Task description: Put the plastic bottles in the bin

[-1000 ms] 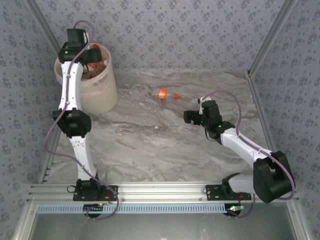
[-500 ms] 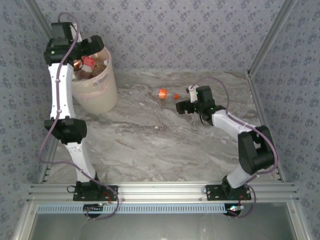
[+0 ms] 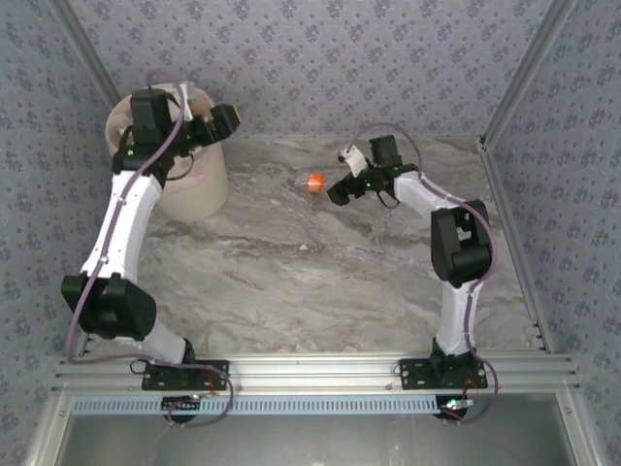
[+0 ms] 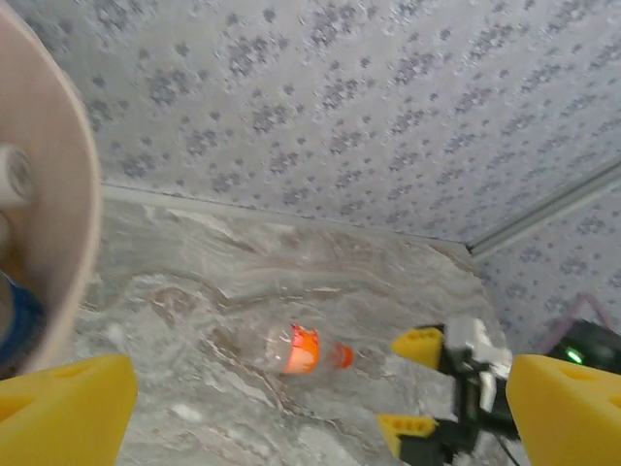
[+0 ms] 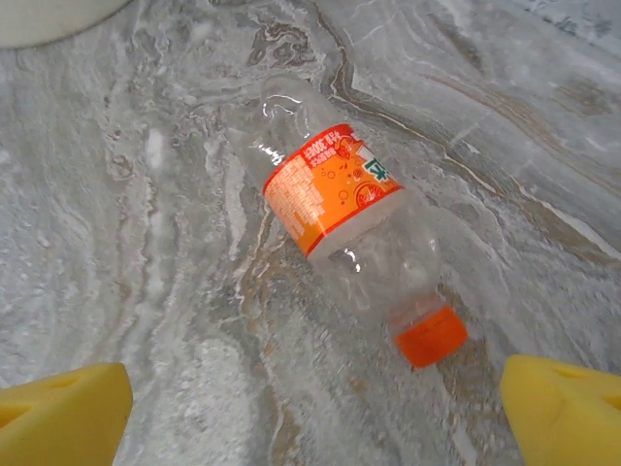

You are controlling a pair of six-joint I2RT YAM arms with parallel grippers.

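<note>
My right gripper will next move down and toward the bin, past the orange cap and onto the clear shoulder next to the label, because the cap faces my fingers.
One clear plastic bottle with an orange label and orange cap lies on its side on the marble table, right of the bin. In the right wrist view the bottle lies just ahead of my right gripper, cap toward it, and the jaws are open and empty. My right gripper sits just right of the cap. My left gripper hangs open and empty at the bin's right rim. From the left wrist, the bin wall, the bottle and the right gripper show beyond my left gripper.
Inside the bin a white cap and something blue show. Patterned walls with metal corner posts close in the table at the back and sides. Bare marble spreads in front of the bottle.
My left gripper opened over the bin, then swung right past its rim. My right gripper reached forward and left until it was close to the bottle's cap.
</note>
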